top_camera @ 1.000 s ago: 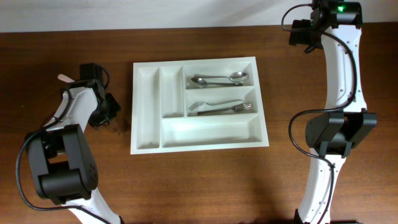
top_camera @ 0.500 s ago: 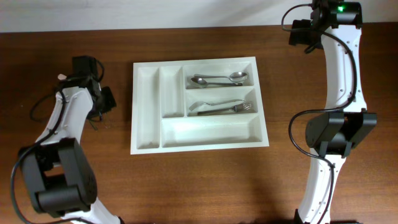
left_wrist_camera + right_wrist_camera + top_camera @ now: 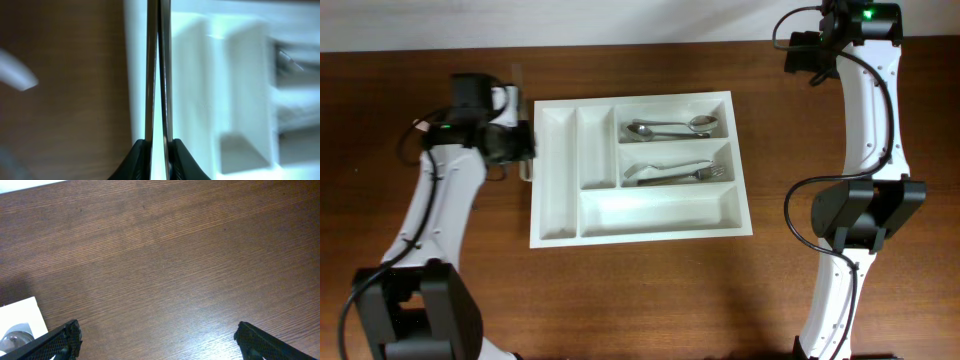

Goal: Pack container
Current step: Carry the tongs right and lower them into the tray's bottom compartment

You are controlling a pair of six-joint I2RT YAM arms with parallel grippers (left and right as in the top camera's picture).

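Observation:
My left gripper should swing across the tray, turn the utensils (image 3: 150, 75) along the tray's long near section beside the forks (image 3: 675, 173) and lower them in, because that section is empty.
The container (image 3: 660, 212) is a white cutlery tray in the middle of the table, also seen blurred in the left wrist view (image 3: 200, 75). Spoons (image 3: 670, 127) lie in its upper right compartment and forks (image 3: 675, 173) in the one below. My left gripper (image 3: 518, 142) hovers at the tray's left rim, shut on two thin metal utensils (image 3: 150, 75) seen edge on, running straight out from the jaws (image 3: 159, 145). What kind of utensils they are I cannot tell. My right gripper (image 3: 157, 335) stands wide open over bare wood, holding nothing.
The right arm (image 3: 865, 120) reaches up along the table's right side to the far edge. A corner of the tray (image 3: 17, 317) with a spoon bowl shows at the lower left of the right wrist view. Dark wood surrounds the tray.
My left arm has swung from the table's left side rightward and away to the tray's left rim, still shut on the utensils. The right arm has stayed still.

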